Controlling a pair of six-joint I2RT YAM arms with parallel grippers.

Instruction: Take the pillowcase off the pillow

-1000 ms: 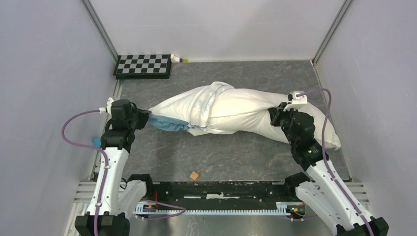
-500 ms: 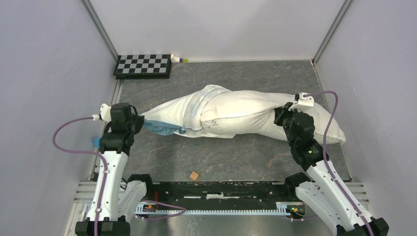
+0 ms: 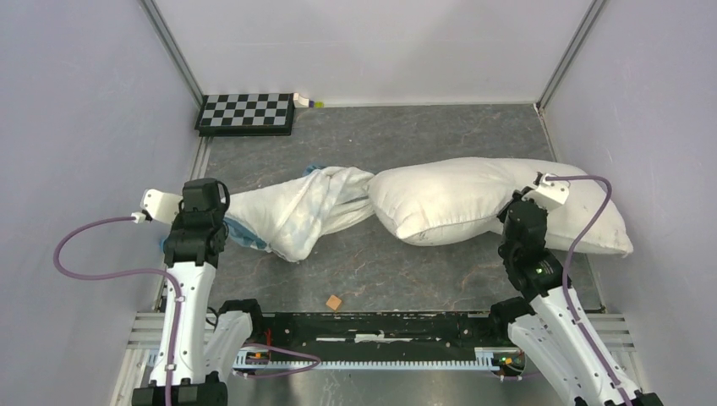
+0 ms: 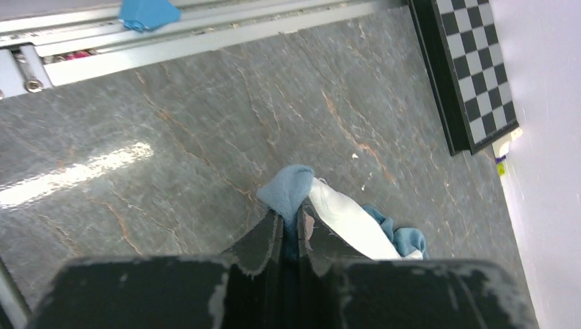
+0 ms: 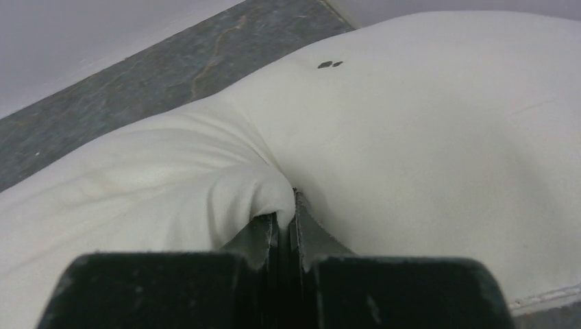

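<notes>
My right gripper goes outward and to the left in the top view next, toward the tabletop beyond the pillow, and releases the pillow's fold, as the pillowcase (image 3: pixel 300 207) is off.
The pillowcase (image 3: pixel 300 207) lies limp and crumpled on the table's left half, white with blue trim, fully off the pillow. My left gripper (image 3: pixel 221 213) is shut on its blue edge; the left wrist view shows the blue and white fabric (image 4: pixel 294 195) pinched between the fingers (image 4: pixel 288 229). The pillow (image 3: pixel 457 199) is plump and off-white on the right half, its left end just touching or nearly touching the pillowcase. My right gripper (image 3: pixel 517 211) is shut on a fold of the pillow (image 5: pixel 260 192), seen pinched in the right wrist view (image 5: pixel 284 226).
A checkerboard (image 3: pixel 247 112) sits at the back left with a small marker (image 3: pixel 309 102) beside it. A small tan cube (image 3: pixel 335 302) lies near the front rail (image 3: pixel 372 326). A blue scrap (image 4: pixel 147 11) lies on the left rail. Walls enclose three sides.
The arms have pulled apart: the left drew the pillowcase leftward off the pillow, the right drew the pillow rightward. The pillowcase now lies slack and separate.
</notes>
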